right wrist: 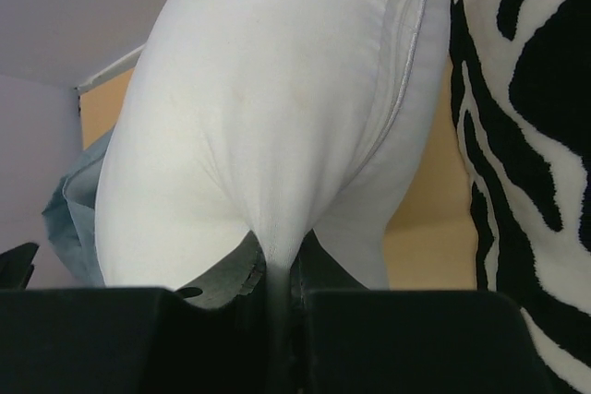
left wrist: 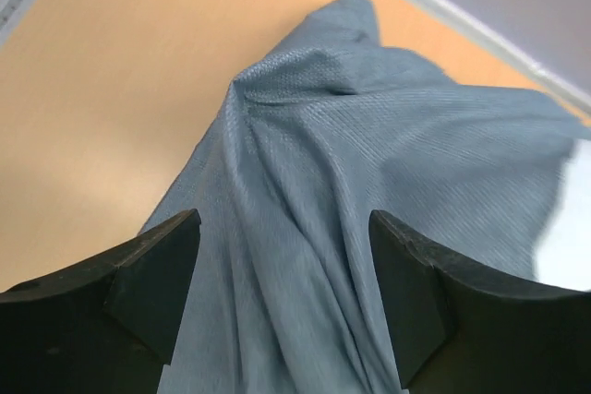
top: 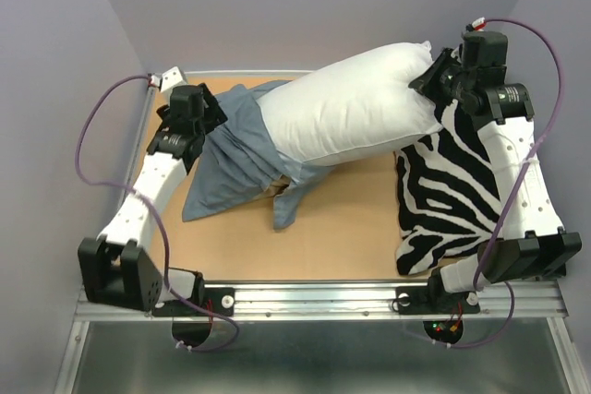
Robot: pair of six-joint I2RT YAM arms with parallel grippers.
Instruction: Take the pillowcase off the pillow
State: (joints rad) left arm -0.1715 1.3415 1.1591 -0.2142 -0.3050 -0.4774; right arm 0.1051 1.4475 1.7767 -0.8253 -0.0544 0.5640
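Observation:
My left gripper will bring its fingers back and down to the pillowcase's loose edge by the gap, where cloth gapes.
The white pillow [top: 355,108] lies slanted across the back of the table, mostly bare. The blue-grey pillowcase [top: 231,159] is bunched around its left end and spreads onto the table. My right gripper [top: 432,80] is shut on a pinch of the pillow's right end; in the right wrist view the gripper [right wrist: 282,269] squeezes the white pillow fabric [right wrist: 268,117]. My left gripper [top: 208,122] is open over the pillowcase; in the left wrist view the gripper [left wrist: 284,265] has its jaws wide apart, with folds of the pillowcase [left wrist: 369,136] between and beneath them.
A black-and-white zebra-striped cushion [top: 452,200] lies at the right, partly under my right arm; it also shows in the right wrist view [right wrist: 536,89]. The tan tabletop [top: 351,228] shows at the front. Grey walls enclose the back and sides.

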